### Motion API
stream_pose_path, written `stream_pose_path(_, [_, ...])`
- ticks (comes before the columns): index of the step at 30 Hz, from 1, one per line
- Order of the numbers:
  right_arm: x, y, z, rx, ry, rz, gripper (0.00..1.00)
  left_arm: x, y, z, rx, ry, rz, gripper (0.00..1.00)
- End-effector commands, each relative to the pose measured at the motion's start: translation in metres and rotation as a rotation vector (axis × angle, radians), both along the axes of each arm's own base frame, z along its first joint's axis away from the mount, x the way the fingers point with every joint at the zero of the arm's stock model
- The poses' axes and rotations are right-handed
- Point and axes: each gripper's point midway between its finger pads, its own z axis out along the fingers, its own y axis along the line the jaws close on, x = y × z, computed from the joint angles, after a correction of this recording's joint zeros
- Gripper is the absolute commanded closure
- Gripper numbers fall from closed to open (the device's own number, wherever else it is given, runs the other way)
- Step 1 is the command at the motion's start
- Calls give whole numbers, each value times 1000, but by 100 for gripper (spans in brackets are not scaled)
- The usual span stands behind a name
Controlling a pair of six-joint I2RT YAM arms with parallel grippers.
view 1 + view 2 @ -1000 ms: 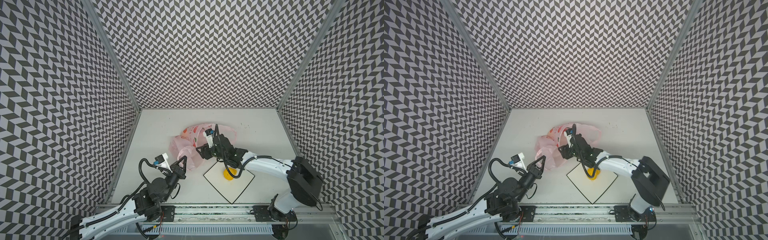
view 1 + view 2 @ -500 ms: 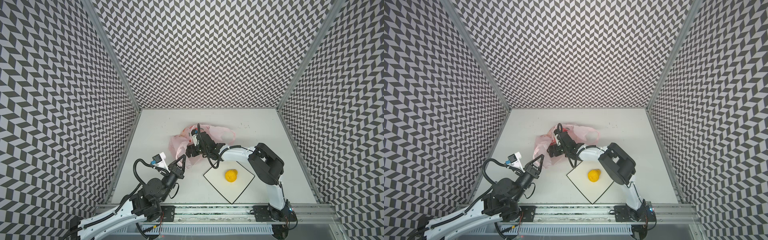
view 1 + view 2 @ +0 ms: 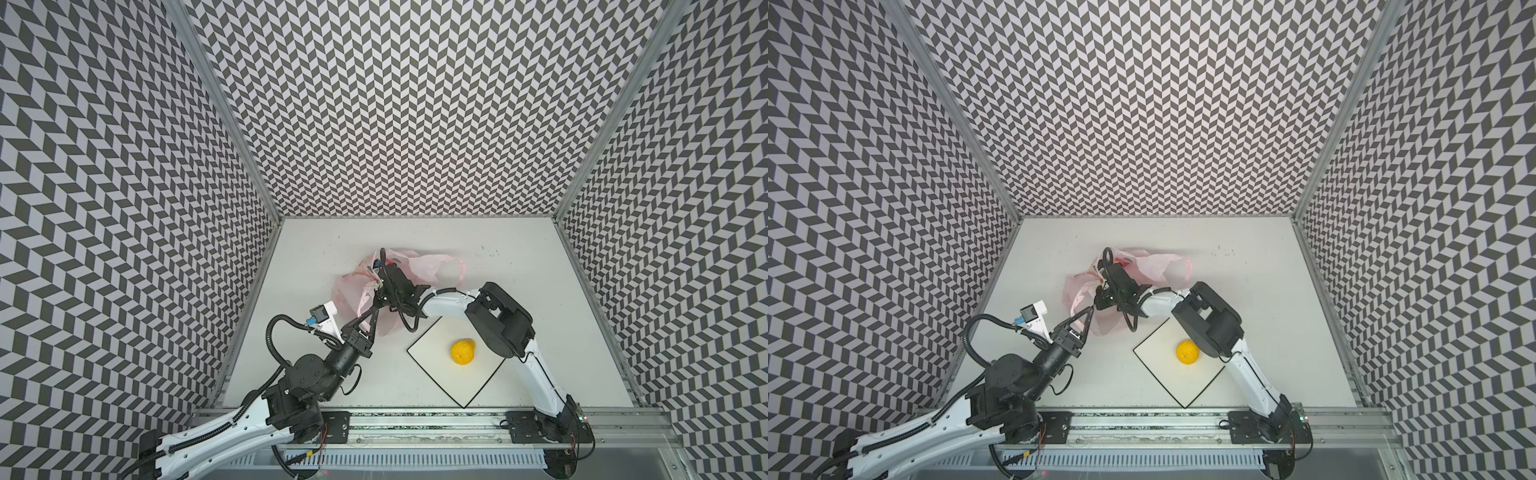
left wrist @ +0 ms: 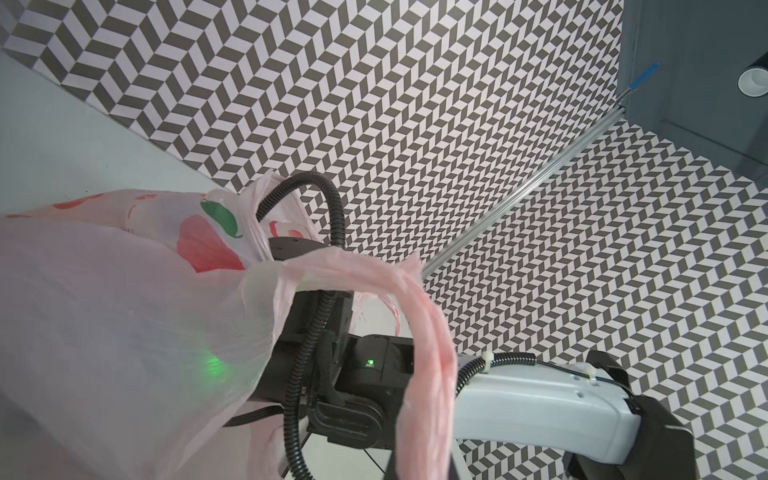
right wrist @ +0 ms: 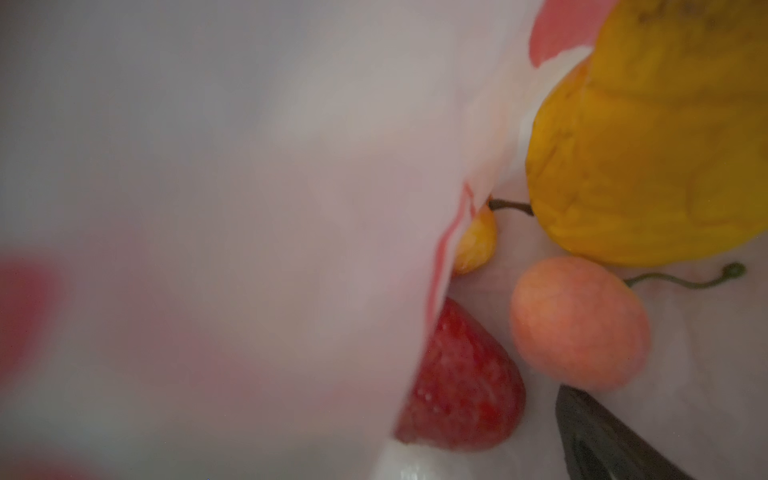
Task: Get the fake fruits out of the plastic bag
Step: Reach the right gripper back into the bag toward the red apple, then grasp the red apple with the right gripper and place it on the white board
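Note:
The right gripper eases deeper into the bag next until its fingers straddle the red apple [image 5: 465,382], then closes. It lies just ahead, beside the gripper's dark finger.
The pale-pink plastic bag [image 3: 419,266] [image 3: 1158,264] lies mid-table. My left gripper [image 3: 371,308] [image 3: 1091,311] is shut on one loop handle [image 4: 428,340] and holds it up. The right arm's wrist [image 3: 397,286] is pushed into the bag's mouth, so its fingertips are hidden in both top views. Inside the bag lie fake fruits: a bumpy yellow one [image 5: 656,145], a pink peach [image 5: 579,324], a red apple [image 5: 465,382] and a small yellow-orange stemmed one [image 5: 478,243]. My right gripper [image 5: 386,457] is open and holds nothing. One dark finger [image 5: 602,440] shows beside the peach. Another yellow fruit [image 3: 463,352] [image 3: 1187,352] sits outside.
The outside yellow fruit rests on a flat white square plate with a thin black rim [image 3: 440,386] [image 3: 1163,382], at the front right of the bag. Bag film [image 5: 208,208] blocks much of the right wrist view. Patterned walls close in three sides.
My right gripper left the yellow fruit on the plate, swung back to the bag, opened and went into its mouth. The left gripper kept its hold on the handle.

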Motion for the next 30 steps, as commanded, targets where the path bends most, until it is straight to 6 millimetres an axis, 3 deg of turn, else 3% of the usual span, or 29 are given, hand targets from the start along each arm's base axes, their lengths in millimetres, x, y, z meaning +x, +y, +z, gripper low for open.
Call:
stream_pose_path(1, [5,7,-15,-59,-37,-40,1,-3,1,23,-51,-36,-13,100])
stream_pose_path(5, [14,-4,-28,-168,-91,-103,8,-1,3,19,-58,-15,-1,100])
stream_pose_path(9, [20,-18,-24,-227,-140,-151,21,1,7,12,-71,13,23,100])
stream_pose_path(15, [25,-27,10,-236,-195,-183,43,7,19,-8,-78,77,89,100])
stream_pose_path(20, [13,-38,47,-187,-215,-172,59,9,29,-27,-96,128,132,100])
stream_pose_path(30, [-26,-86,84,-120,-192,-153,64,11,34,-40,-92,153,160,100])
